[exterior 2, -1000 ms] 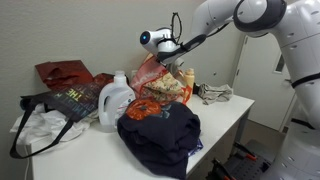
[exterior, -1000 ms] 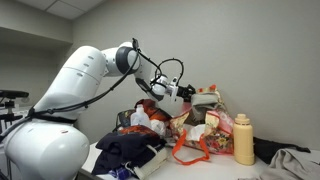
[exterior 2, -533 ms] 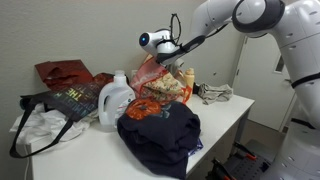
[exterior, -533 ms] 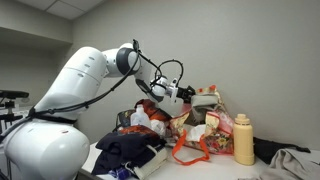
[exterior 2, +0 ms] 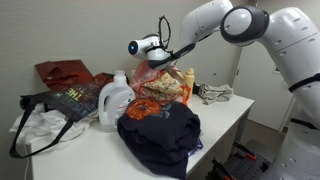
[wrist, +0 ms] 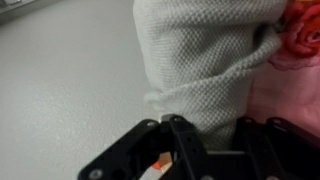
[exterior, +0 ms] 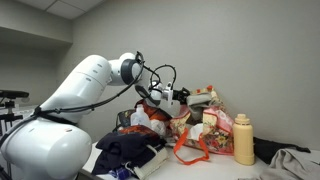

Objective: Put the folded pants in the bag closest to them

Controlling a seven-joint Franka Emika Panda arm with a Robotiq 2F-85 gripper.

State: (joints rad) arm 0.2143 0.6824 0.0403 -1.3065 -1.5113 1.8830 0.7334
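My gripper carries the folded pants outward next, farther over the floral bag [wrist: 288, 78], then opens, since the bag's pink shows along only one side.
The folded pants [wrist: 200, 60] are grey knit cloth filling the upper middle of the wrist view. My gripper [wrist: 205, 135] has its fingers closed on the lower edge of the cloth. In an exterior view the pants [exterior: 205, 97] lie on top of the floral bag [exterior: 200, 132], with my gripper [exterior: 183, 97] at their left end. The bag's pink side [wrist: 295, 60] shows right of the cloth. In the exterior view from the opposite side my gripper [exterior 2: 163, 52] hangs just above the floral bag [exterior 2: 165, 90], and the pants are hard to make out there.
A white detergent bottle [exterior 2: 115, 100] and a dark clothes pile [exterior 2: 160, 135] stand in front of the bag. A yellow bottle [exterior: 243, 138] stands beside it. A black tote [exterior 2: 70, 100] and a red-brown bag [exterior 2: 65, 72] sit further along, and a grey cloth [exterior 2: 212, 93] lies near the table's end.
The wrist has swung and dropped slightly, its body moving away from the bag. The grey cloth on top of the bag has stayed in place.
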